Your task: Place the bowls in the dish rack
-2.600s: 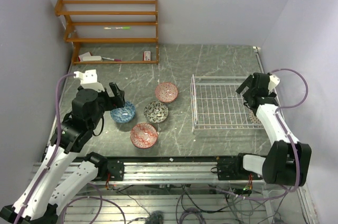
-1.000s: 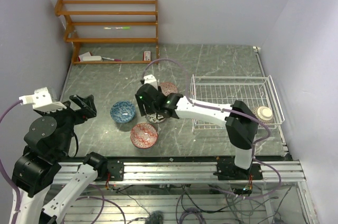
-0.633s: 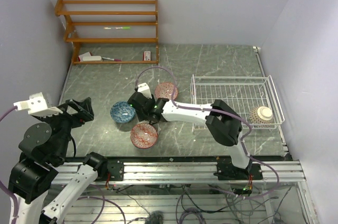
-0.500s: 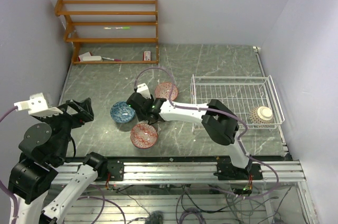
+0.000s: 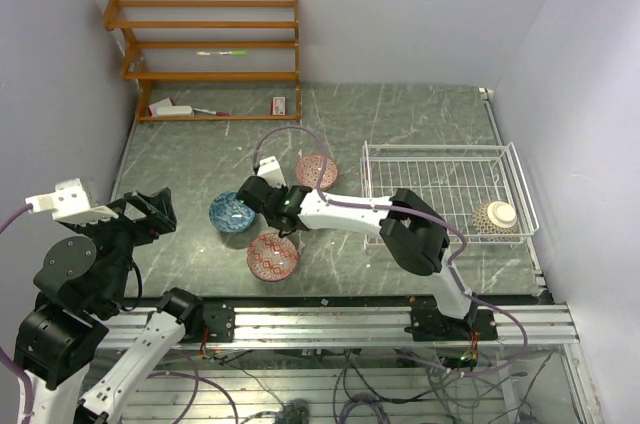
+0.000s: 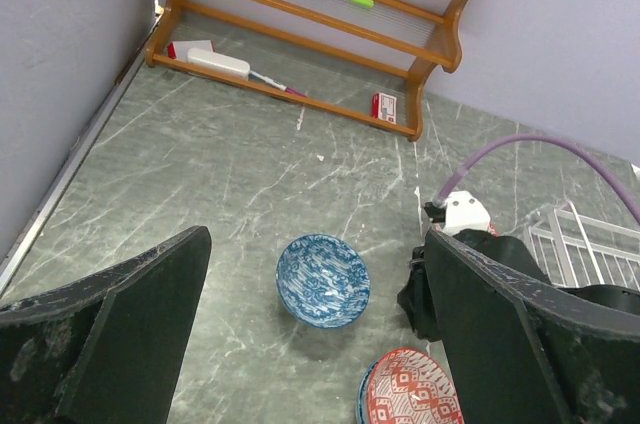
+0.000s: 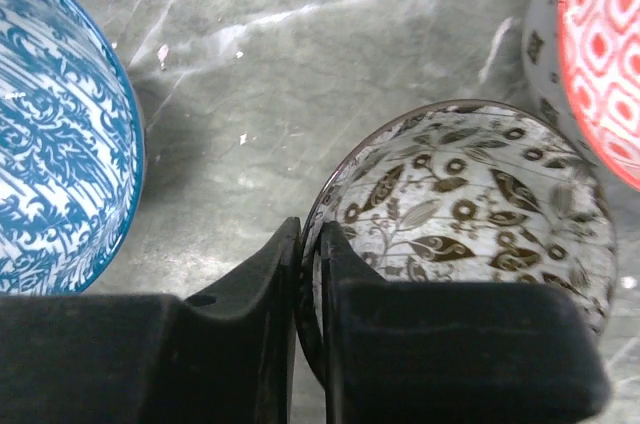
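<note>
My right gripper needs to lift over the dish rack (image 5: 440, 159) next, tilt, and come down to release the black-and-white bowl in the end of the rack nearest the pink bowl, since that end is empty.
In the right wrist view my right gripper (image 7: 308, 236) is shut on the near rim of the black-and-white bowl (image 7: 470, 204), one finger inside and one outside. The blue bowl (image 7: 50, 194) lies to its left and a red bowl (image 7: 605, 54) at its upper right. From above, my right arm reaches across to the bowls, the right gripper (image 5: 278, 210) covering the black-and-white bowl. Around it sit the blue bowl (image 5: 232, 212), a red bowl (image 5: 272, 256) and a pink bowl (image 5: 316, 172). A beige bowl (image 5: 497, 216) leans in the white dish rack (image 5: 440, 159). My left gripper (image 5: 148, 212) hangs open, well left of the blue bowl (image 6: 322, 279).
An orange wooden shelf (image 5: 210, 54) with pens and small items stands against the back wall at the far left. Walls close in on both sides. The right arm's purple cable (image 6: 540, 149) loops above the bowls. A metal rail (image 5: 320, 319) runs along the near edge.
My right arm has swung from the rack over to the bowls, and its jaws have closed on the black-and-white bowl's rim. My left arm has drawn back to the left.
</note>
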Motion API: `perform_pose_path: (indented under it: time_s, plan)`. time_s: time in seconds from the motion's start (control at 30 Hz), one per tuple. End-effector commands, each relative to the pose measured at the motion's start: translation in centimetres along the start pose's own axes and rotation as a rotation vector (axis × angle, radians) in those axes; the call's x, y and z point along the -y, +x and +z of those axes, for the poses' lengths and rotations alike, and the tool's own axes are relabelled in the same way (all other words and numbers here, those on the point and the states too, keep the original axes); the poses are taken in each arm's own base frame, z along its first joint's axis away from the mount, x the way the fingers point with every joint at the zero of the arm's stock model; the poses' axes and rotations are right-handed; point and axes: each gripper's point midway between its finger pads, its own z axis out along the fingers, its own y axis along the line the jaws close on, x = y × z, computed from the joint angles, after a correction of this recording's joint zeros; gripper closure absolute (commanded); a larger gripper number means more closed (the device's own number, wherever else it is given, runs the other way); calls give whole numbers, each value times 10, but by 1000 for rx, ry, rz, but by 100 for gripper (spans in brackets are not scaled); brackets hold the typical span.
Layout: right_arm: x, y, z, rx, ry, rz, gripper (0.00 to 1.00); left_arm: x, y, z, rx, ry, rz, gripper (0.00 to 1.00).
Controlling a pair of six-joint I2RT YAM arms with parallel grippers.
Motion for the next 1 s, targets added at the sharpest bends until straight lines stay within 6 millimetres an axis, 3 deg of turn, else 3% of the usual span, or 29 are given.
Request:
perform_pose_path:
  time_s: [0.0,0.2,0.27,0.5,0.57,0.67,0.73,0.77,0.83,0.97]
  plan:
    - [8,-14,-10,34,20,22,96,-6,-3,-4,12,-17,10,1]
    - [4,-34,-35,86,-63,24,100,-5,-7,-4,19,-19,4,1]
    - [-2,-55,-62,136,-148,41,100,-4,-8,-3,20,-18,3,1]
    - [-19,-99,-156,290,-490,24,100,1,-13,-1,20,-11,-2,1]
    - [-16,-109,-183,334,-574,33,100,2,-14,-1,23,-7,-4,1]
    - [14,-118,-206,369,-625,88,100,4,-16,0,28,-1,-4,1]
    - [57,-129,-206,397,-625,172,100,6,-16,1,26,5,-2,1]
    - [69,-126,-211,403,-654,199,100,7,-16,2,24,9,-1,1]
    - [119,-132,-208,443,-641,285,100,10,-15,4,17,19,1,1]
    - [180,-130,-212,504,-612,362,100,16,-11,10,3,34,1,1]
